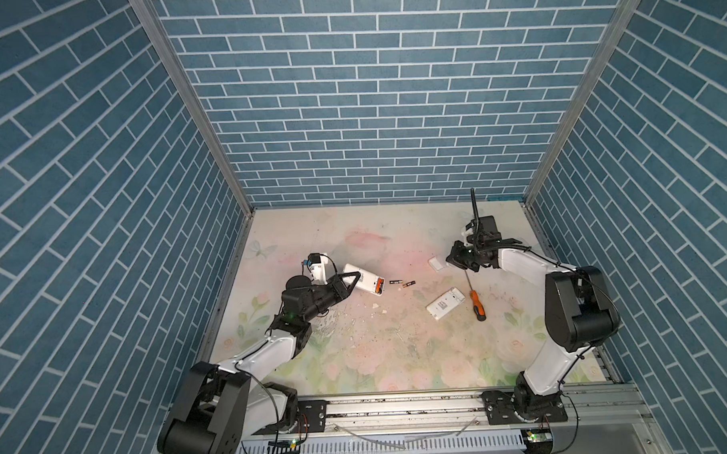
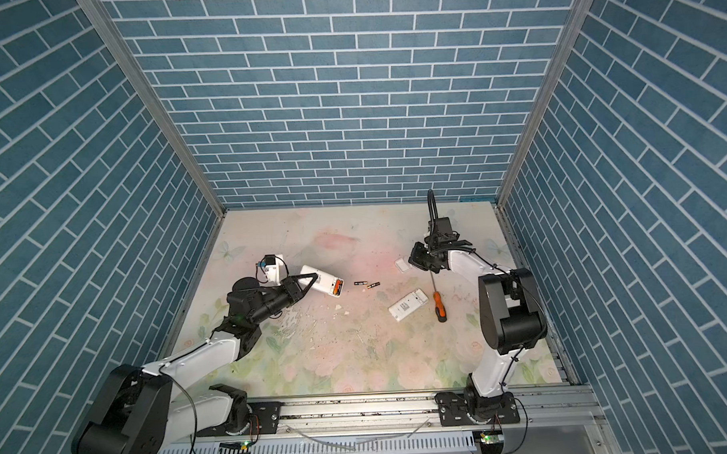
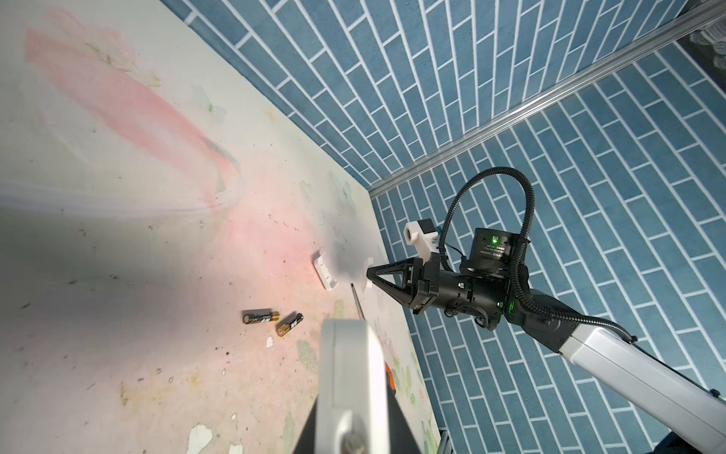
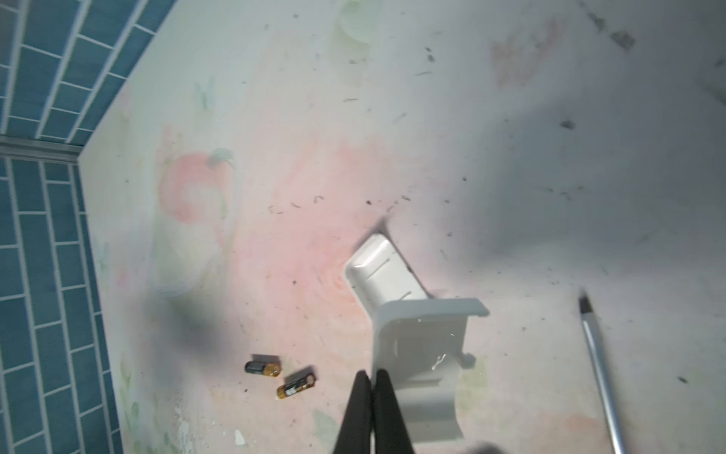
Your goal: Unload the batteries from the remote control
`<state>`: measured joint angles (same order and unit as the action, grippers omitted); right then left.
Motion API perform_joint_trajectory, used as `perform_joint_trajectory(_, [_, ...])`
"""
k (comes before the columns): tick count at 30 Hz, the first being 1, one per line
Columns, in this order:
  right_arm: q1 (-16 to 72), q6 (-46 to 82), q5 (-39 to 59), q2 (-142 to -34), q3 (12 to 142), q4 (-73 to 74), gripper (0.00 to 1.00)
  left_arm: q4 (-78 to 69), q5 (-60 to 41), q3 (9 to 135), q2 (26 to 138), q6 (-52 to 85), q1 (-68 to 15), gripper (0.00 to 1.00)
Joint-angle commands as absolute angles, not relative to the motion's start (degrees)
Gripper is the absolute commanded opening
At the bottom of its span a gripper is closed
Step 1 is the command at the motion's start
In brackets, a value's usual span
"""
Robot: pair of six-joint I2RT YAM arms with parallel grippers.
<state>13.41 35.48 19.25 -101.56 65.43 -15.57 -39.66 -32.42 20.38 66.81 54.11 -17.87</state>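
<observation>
My right gripper moves down to the bare tabletop beside the second white cover next and releases the battery cover's edge, because that patch lies empty.
My left gripper (image 1: 354,279) is shut on a white remote control (image 1: 366,283), lifted at the left of the table. An orange cell (image 1: 379,285) sits in the remote's open end. In both top views, two black batteries with gold ends (image 1: 394,282) (image 2: 373,284) lie loose just right of it; they also show in the wrist views (image 3: 259,316) (image 4: 295,387). My right gripper (image 4: 371,375) is shut on the edge of a white battery cover (image 4: 424,353), at the back right (image 1: 454,260).
A second white cover (image 1: 436,263) lies on the table beside the right gripper. Another white remote (image 1: 444,303) and an orange-handled screwdriver (image 1: 475,305) lie right of centre. Blue brick walls enclose the floral table (image 1: 378,352).
</observation>
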Motion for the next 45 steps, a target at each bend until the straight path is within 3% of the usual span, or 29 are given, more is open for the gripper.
perform_joint_trajectory(1, [12.46, 33.34, 14.75, -104.12, 68.63, -18.71, 0.00, -33.79, -30.41, 19.31, 63.24, 50.67, -17.93, 0.00])
perform_joint_trajectory(20, [11.28, 32.87, 15.18, -116.53, 81.24, -21.16, 0.00, -28.28, -23.64, 13.34, 56.35, 50.98, -21.85, 0.00])
perform_joint_trajectory(25, [11.32, 33.41, 15.29, -118.26, 82.90, -21.72, 0.13, -30.71, -21.98, 12.37, 57.79, 51.69, -22.68, 0.00])
perform_joint_trajectory(33, [11.47, 33.18, 15.17, -114.94, 81.68, -22.06, 0.30, -31.74, -18.75, 10.57, 58.43, 52.51, -24.36, 0.00])
perform_joint_trajectory(38, [12.34, 32.41, 15.51, -108.74, 78.91, -22.67, 0.32, -32.56, -16.17, 9.31, 59.08, 52.89, -26.00, 0.00])
perform_joint_trajectory(45, [17.75, 29.11, 8.29, -98.44, 76.32, -27.98, 0.34, -36.49, -13.88, 8.39, 63.03, 54.95, -28.04, 0.00])
